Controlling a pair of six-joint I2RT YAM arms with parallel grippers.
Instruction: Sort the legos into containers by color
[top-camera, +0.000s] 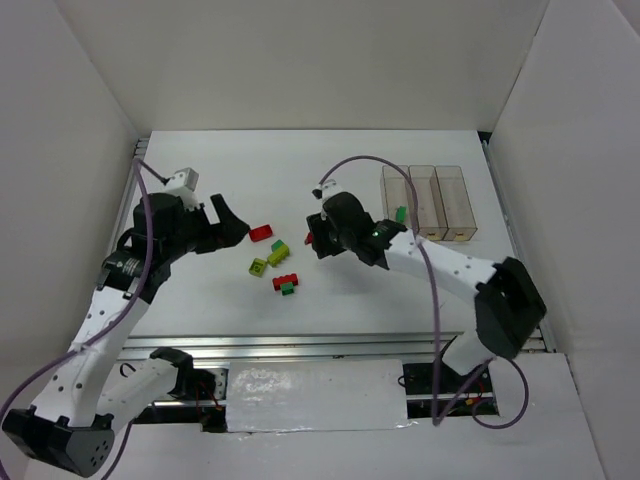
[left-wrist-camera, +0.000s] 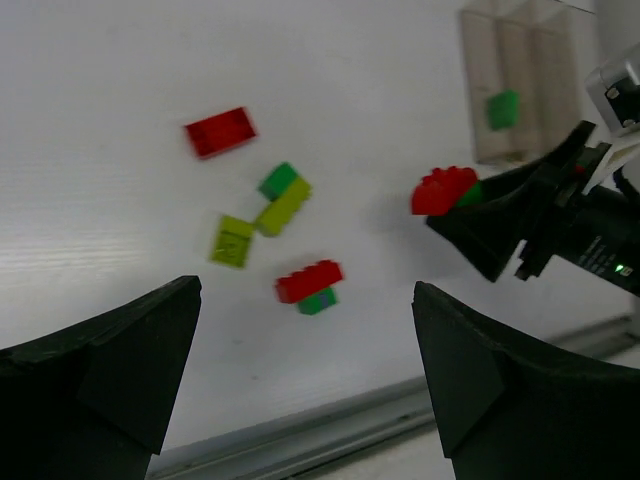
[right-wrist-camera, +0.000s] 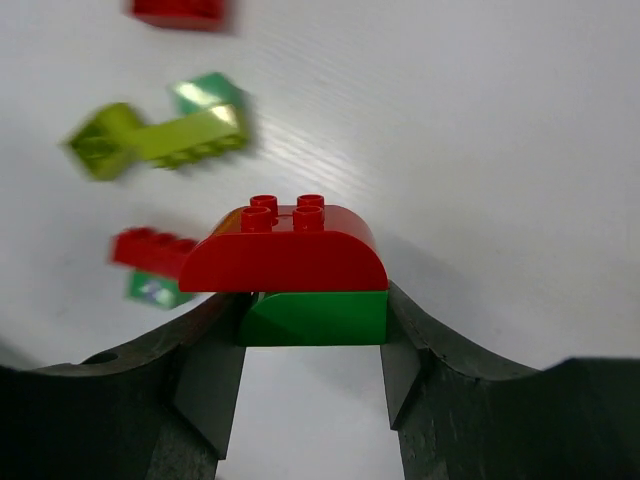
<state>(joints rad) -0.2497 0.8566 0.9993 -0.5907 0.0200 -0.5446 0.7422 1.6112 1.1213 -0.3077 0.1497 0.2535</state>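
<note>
One container holds a green brick, so I need to move my right gripper to the right in the top view, over that container (top-camera: 396, 197), and let go of the dark green brick.
My right gripper (right-wrist-camera: 313, 312) is shut on a dark green brick (right-wrist-camera: 315, 318) that carries a red curved brick (right-wrist-camera: 285, 255) on top; the pair hangs above the table, left of the containers (top-camera: 428, 200). The leftmost container holds one green brick (top-camera: 400, 214). On the table between the arms lie a red brick (top-camera: 260, 232), a green and yellow-green pair (top-camera: 278, 252), a yellow-green brick (top-camera: 258, 267) and a red brick stacked on a green one (top-camera: 286, 283). My left gripper (top-camera: 228, 222) hangs open and empty, just left of these.
White walls (top-camera: 80, 120) close in the table on the left, back and right. A metal rail (top-camera: 300, 345) runs along the near edge. The right arm's purple cable (top-camera: 370, 162) loops above the table near the containers.
</note>
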